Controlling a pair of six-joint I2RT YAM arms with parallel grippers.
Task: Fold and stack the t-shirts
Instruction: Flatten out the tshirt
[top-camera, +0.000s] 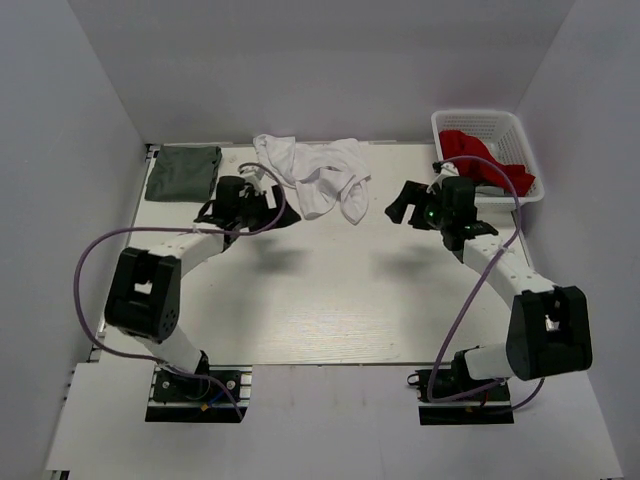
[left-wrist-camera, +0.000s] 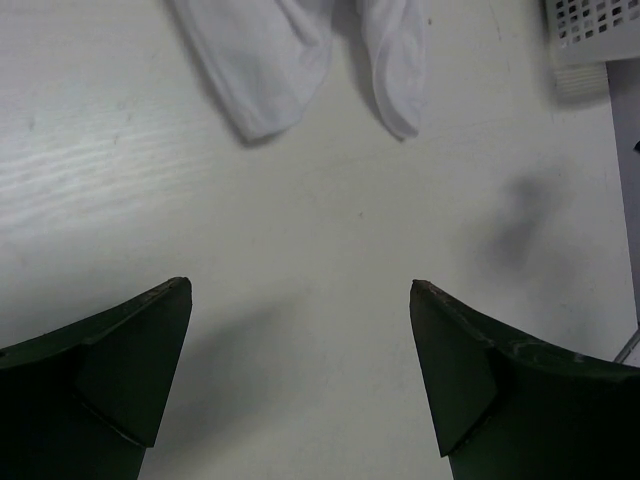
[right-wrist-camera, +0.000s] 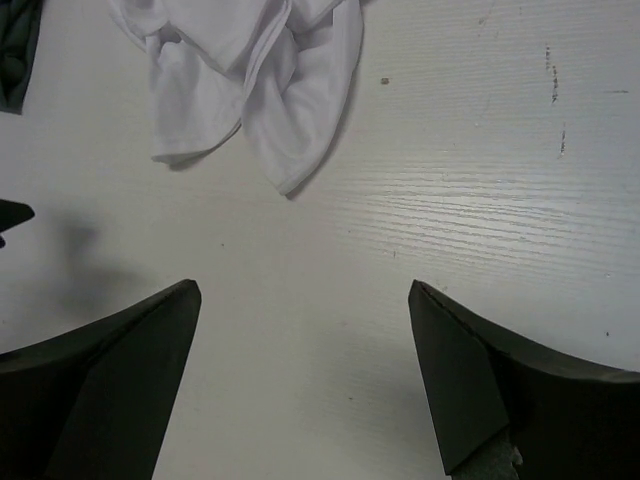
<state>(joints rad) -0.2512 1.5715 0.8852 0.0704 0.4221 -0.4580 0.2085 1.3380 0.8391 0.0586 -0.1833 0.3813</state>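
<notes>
I will move my left gripper to its right in the top view and down around the white shirt's closest loose flap (top-camera: 315, 206) (left-wrist-camera: 266, 112), because the flap sticks out below my gripper on that side.
A crumpled white t-shirt (top-camera: 315, 172) lies at the back middle of the table. It shows at the top of the left wrist view (left-wrist-camera: 270, 60) and of the right wrist view (right-wrist-camera: 250, 80). A folded dark grey-green t-shirt (top-camera: 183, 172) rests at the back left, with its edge in the right wrist view (right-wrist-camera: 15, 50). My left gripper (top-camera: 278, 205) (left-wrist-camera: 300, 300) hovers open just left of and nearer than the white shirt, over bare table. My right gripper (top-camera: 403, 208) (right-wrist-camera: 305, 295) hangs open to the shirt's right, holding nothing.
A white plastic basket (top-camera: 480, 117) stands at the back right corner and holds a red cloth (top-camera: 470, 145); its corner shows in the left wrist view (left-wrist-camera: 595, 25). Grey walls close in the table on three sides. Purple cables loop beside both arms.
</notes>
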